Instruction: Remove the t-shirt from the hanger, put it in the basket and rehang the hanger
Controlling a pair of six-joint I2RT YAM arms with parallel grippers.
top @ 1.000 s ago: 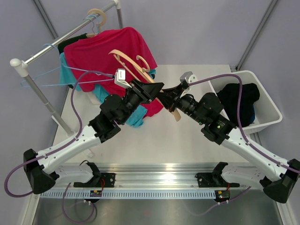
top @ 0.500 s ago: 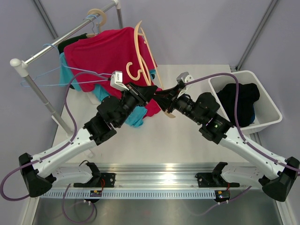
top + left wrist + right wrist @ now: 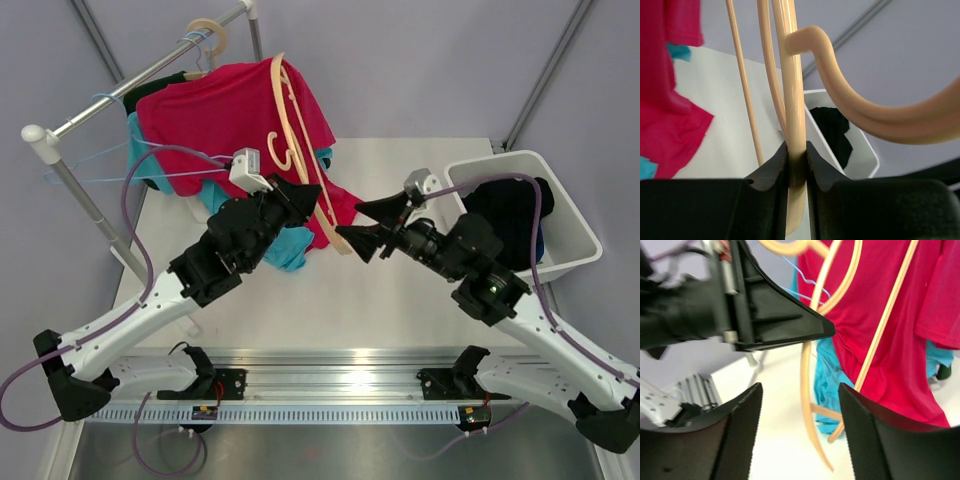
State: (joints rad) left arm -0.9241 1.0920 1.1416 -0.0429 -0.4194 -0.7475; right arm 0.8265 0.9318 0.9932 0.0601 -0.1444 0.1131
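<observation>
The hanger is bare. My left gripper should next carry the hanger to the left in the top view, hook it over the clothes rack's bar point(image 3: 126, 86) and release it.
A bare wooden hanger point(image 3: 288, 130) stands upright in front of the red t-shirt point(image 3: 215, 110), which is draped over the clothes rack. My left gripper point(image 3: 306, 196) is shut on the hanger's lower arm; in the left wrist view the wood point(image 3: 794, 100) is clamped between the jaws point(image 3: 797, 160), with the hook point(image 3: 865, 112) curving off to the right. My right gripper point(image 3: 366, 222) is open and a little to the right of the hanger, touching nothing. In the right wrist view the hanger point(image 3: 806, 390) hangs between its spread fingers point(image 3: 800, 405), with the t-shirt point(image 3: 900, 315) behind.
A metal rack rail point(image 3: 120, 92) runs along the back left, carrying another wooden hanger point(image 3: 207, 35) and blue wire hangers point(image 3: 90, 165). A teal garment point(image 3: 290, 250) hangs below the t-shirt. A white bin point(image 3: 575, 235) at the right holds a black garment point(image 3: 510, 215).
My right gripper has opened, let go of the hanger and drawn back to the right. The left gripper has swung the hanger up and to the left, so it stands upright.
</observation>
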